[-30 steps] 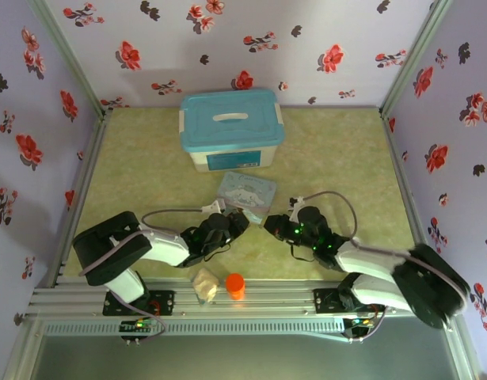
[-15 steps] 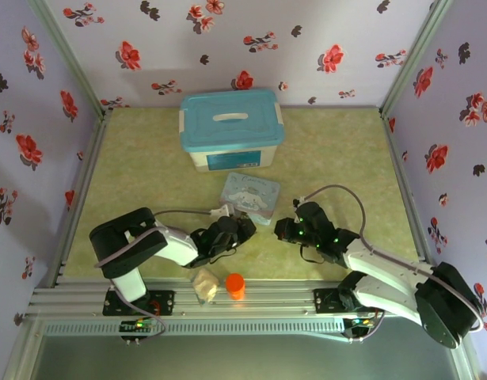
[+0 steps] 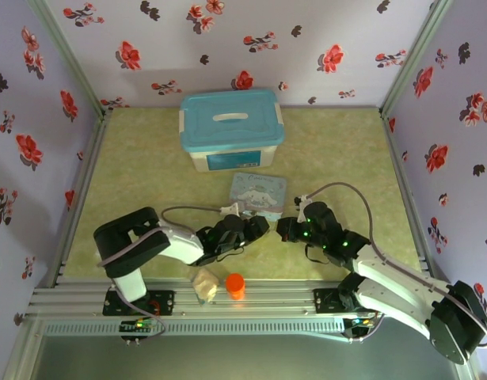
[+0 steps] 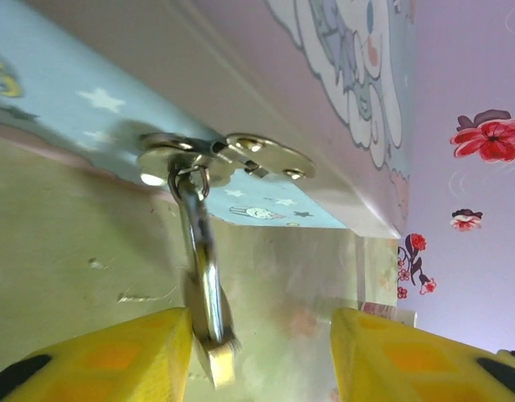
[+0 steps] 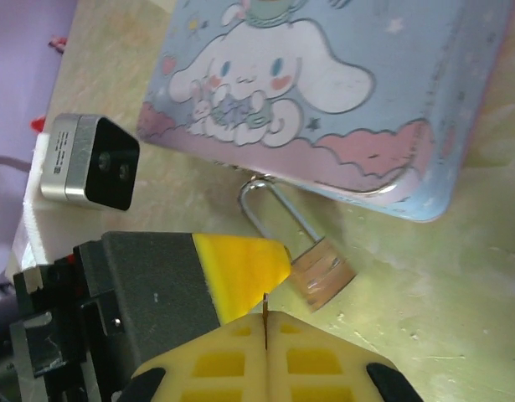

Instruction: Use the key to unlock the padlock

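Only a thin sliver sticks out, so my right gripper will next pull back and tilt down to release the key (image 5: 265, 308) on the bare tabletop beside the padlock.
The brass padlock (image 5: 322, 272) hangs by its silvery shackle (image 4: 203, 251) from the metal hasp (image 4: 228, 155) of the cartoon-printed tin (image 3: 259, 192), its body lying on the table. My left gripper (image 4: 261, 335) is open around it. One yellow finger (image 4: 115, 352) is right beside the padlock body (image 4: 219, 364), and the other stands well apart. My right gripper (image 5: 265, 335) is shut on the key (image 5: 265, 308), a thin dark sliver sticking out between its pads, its tip just short of the padlock. The two grippers face each other in front of the tin: left gripper (image 3: 259, 226), right gripper (image 3: 284, 229).
A white box with a blue lid (image 3: 230, 127) stands behind the tin. An orange cylinder (image 3: 235, 285) and a beige lumpy thing (image 3: 204, 283) sit by the near edge between the arm bases. Flowered walls close in the table on three sides.
My left gripper has opened and let go of the padlock. Both grippers and the tin have shifted a little to the right.
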Motion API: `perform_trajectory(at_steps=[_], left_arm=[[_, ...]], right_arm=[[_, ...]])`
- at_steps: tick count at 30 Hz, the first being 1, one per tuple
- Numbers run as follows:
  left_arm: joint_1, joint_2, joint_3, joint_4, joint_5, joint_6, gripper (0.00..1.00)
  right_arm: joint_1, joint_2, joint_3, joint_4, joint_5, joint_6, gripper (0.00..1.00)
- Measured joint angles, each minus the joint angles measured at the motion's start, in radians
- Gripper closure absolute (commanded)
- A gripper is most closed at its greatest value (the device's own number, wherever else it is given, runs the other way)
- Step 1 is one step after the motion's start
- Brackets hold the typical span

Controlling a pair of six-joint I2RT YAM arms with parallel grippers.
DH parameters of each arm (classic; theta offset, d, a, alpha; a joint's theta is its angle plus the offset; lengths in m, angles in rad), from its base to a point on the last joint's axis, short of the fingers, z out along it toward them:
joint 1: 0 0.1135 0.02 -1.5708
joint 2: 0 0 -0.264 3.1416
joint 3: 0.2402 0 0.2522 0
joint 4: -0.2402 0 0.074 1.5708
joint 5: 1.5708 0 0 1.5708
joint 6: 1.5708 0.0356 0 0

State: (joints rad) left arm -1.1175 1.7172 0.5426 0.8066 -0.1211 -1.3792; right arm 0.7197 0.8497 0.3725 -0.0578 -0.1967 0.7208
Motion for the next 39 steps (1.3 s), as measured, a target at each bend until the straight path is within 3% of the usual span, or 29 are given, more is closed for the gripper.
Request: perform_trajectory(at_steps=[7,14,22,30,39], left_arm=[[0.0,-0.313,-0.075,-0.124,-0.074,0.052,0.46],[0.003,-0.542,-0.086,-0.323,-0.142,0.156,0.46],[0.003,-0.563,-0.082,-0.472,-0.148,0.243,0.46],[0.003,-0.486,-0.06,-0.467,-0.13,0.26,0.46],[0.003,-0.463,-0.06,-0.45,-0.122,0.26,0.46]], right_arm=[[0.0,-0.006,0.034,-0.018,-0.099,-0.093,1.0],[0.019,0.169,0.18,-0.224,-0.07,-0.172,1.0],[0.076,0.323,0.274,-0.451,-0.001,-0.232,1.0],[0.124,0.498,0.351,-0.507,0.051,-0.251,1.0],[0.132,0.568,0.351,-0.482,0.044,-0.251,1.0]])
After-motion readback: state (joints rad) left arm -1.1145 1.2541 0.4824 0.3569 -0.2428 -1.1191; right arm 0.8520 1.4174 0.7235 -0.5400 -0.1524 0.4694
